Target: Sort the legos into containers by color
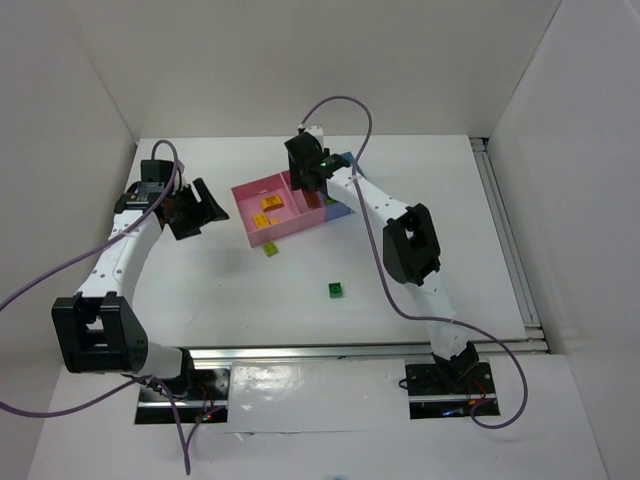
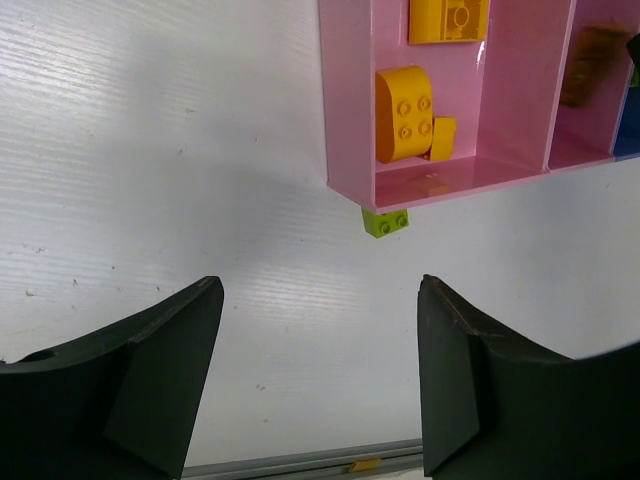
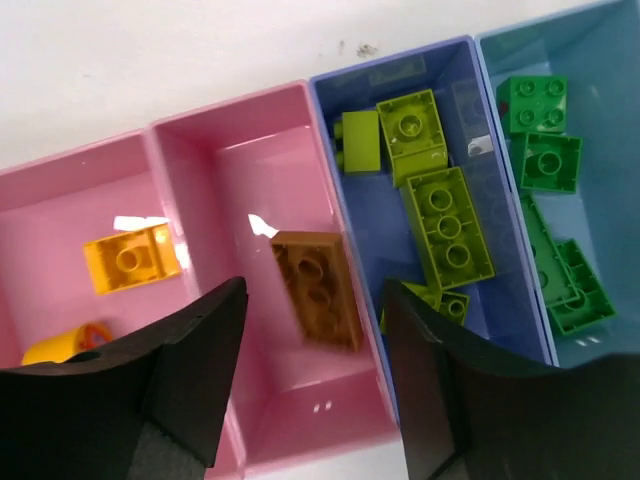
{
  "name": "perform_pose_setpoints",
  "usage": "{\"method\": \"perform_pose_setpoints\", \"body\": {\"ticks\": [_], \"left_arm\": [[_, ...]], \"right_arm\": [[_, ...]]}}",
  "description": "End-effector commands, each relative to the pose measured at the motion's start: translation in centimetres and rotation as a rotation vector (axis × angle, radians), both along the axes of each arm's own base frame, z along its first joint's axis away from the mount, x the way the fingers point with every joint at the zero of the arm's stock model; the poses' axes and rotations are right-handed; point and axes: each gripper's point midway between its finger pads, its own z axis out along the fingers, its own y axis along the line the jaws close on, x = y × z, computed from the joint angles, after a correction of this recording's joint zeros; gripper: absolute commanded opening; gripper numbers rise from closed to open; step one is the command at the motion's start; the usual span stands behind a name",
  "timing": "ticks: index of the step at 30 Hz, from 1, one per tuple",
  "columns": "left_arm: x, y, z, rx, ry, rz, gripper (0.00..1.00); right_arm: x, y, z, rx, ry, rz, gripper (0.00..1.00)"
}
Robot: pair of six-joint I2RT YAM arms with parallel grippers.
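Observation:
The lime brick still outside the bins is below my left gripper, to its right in the top view, so my left gripper needs to swing across and down onto that brick next.
The four joined bins lie at the table's middle: two pink (image 1: 262,220), one darker blue (image 3: 400,120) and one light blue (image 3: 590,120). My right gripper (image 3: 315,292) is open above the second pink bin (image 3: 290,400). A blurred brown brick (image 3: 318,288) is in that bin, below the jaws. Orange-yellow bricks (image 3: 130,258) lie in the first pink bin, lime bricks (image 3: 445,225) in the darker blue one, dark green bricks (image 3: 548,162) in the light blue one. My left gripper (image 2: 320,290) is open and empty, left of the bins. A lime brick (image 2: 385,222) touches the pink bin's near wall.
A dark green brick (image 1: 336,290) lies loose on the white table in front of the bins. The lime brick (image 1: 270,249) also shows in the top view. White walls enclose the table, and a metal rail (image 1: 510,240) runs along its right edge.

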Motion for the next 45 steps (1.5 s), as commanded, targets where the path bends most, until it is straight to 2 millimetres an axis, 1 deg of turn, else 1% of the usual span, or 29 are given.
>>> {"method": "perform_pose_setpoints", "body": {"ticks": [1,2,3,4,5,6,7,8,9,10,11,12,13,14,18,19,20,21,25,28,30,31,33,34,36,39,41,43,45], "left_arm": [[0.2,-0.1,0.4,0.014,-0.009,-0.029,0.81],[0.2,-0.1,0.4,0.014,-0.009,-0.029,0.81],[0.2,0.1,0.1,0.021,0.001,-0.024,0.81],[0.2,0.1,0.1,0.021,0.001,-0.024,0.81],[0.2,0.1,0.1,0.021,0.001,-0.024,0.81],[0.3,-0.1,-0.3,0.013,0.011,-0.029,0.81],[0.3,-0.1,-0.3,0.013,0.011,-0.029,0.81],[0.5,-0.1,-0.1,0.008,0.003,-0.022,0.81],[0.5,-0.1,-0.1,0.008,0.003,-0.022,0.81],[0.5,-0.1,-0.4,0.008,0.003,-0.022,0.81],[0.5,-0.3,-0.3,0.001,0.003,-0.028,0.81],[0.5,-0.3,-0.6,0.000,0.012,-0.028,0.81],[0.5,-0.3,-0.6,0.000,0.012,-0.028,0.81],[0.7,-0.4,-0.5,-0.007,0.002,-0.033,0.81],[1.0,-0.4,-1.0,-0.008,0.012,-0.033,0.81],[1.0,-0.4,-1.0,-0.007,0.012,-0.033,0.81],[1.0,-0.4,-1.2,-0.007,0.012,-0.033,0.79],[0.9,-0.4,-1.6,-0.013,0.015,-0.026,0.79],[0.7,-0.8,-1.8,-0.017,-0.002,-0.028,0.79],[0.5,-2.3,-2.2,-0.009,0.008,-0.070,0.72],[0.1,-2.7,-3.1,0.015,0.034,-0.049,0.69],[-0.2,-4.1,-2.8,0.004,0.031,-0.051,0.67],[-0.8,-4.9,-3.7,0.033,0.055,-0.039,0.67],[-1.0,-6.2,-3.3,0.014,0.052,-0.032,0.67],[-1.5,-6.9,-4.2,0.019,0.070,-0.014,0.67],[-1.9,-8.9,-4.7,0.043,0.082,-0.036,0.67],[-1.7,-10.6,-4.9,0.053,0.086,-0.055,0.66],[-1.8,-11.7,-6.4,0.089,0.127,-0.043,0.64],[-1.8,-12.7,-6.8,0.092,0.146,-0.044,0.64]], "right_arm": [[0.9,0.2,3.2,0.016,-0.037,0.022,0.67],[0.8,0.1,3.3,0.019,-0.041,0.022,0.67],[0.5,-0.4,5.7,0.032,-0.081,0.019,0.67],[-0.2,-0.9,4.6,0.023,-0.068,0.019,0.63],[-0.9,-1.2,5.0,0.014,-0.078,0.013,0.58],[-1.9,-2.1,7.2,0.025,-0.102,0.005,0.57],[-3.2,-3.0,5.3,0.012,-0.053,-0.010,0.57],[-4.2,-3.9,5.0,0.002,-0.034,-0.027,0.57],[-5.5,-4.9,6.7,0.027,-0.049,-0.037,0.57],[-8.0,-6.2,3.3,-0.013,0.040,-0.029,0.57],[-9.9,-6.0,2.3,0.014,0.085,-0.009,0.59],[-11.6,-6.6,3.2,0.049,0.093,0.007,0.62],[-13.3,-6.6,2.3,0.056,0.128,0.025,0.64],[-16.0,-7.7,-0.9,0.030,0.222,0.016,0.68],[-22.7,-7.7,-5.3,0.017,0.439,0.056,0.77],[-23.7,-7.6,-5.3,0.027,0.455,0.078,0.80],[-25.0,-8.1,-6.7,0.019,0.505,0.074,0.82],[-25.6,-6.9,-6.6,0.064,0.509,0.119,0.84],[-26.8,-6.5,-8.2,0.056,0.556,0.168,0.85],[-27.5,-7.1,-9.3,0.012,0.581,0.168,0.84],[-27.7,-6.9,-9.8,0.018,0.593,0.174,0.78],[-27.5,-6.8,-9.8,0.020,0.582,0.184,0.75],[-27.5,-6.6,-10.5,0.012,0.604,0.185,0.66],[-27.3,-6.4,-10.6,0.011,0.605,0.184,0.64],[-27.5,-6.2,-11.2,-0.007,0.615,0.199,0.62],[-26.9,-5.9,-11.3,-0.017,0.607,0.202,0.54],[-26.3,-6.3,-11.1,-0.045,0.580,0.189,0.42],[-25.6,-6.6,-10.1,-0.062,0.547,0.170,0.34],[-24.7,-7.2,-8.8,-0.083,0.489,0.141,0.32]]}}
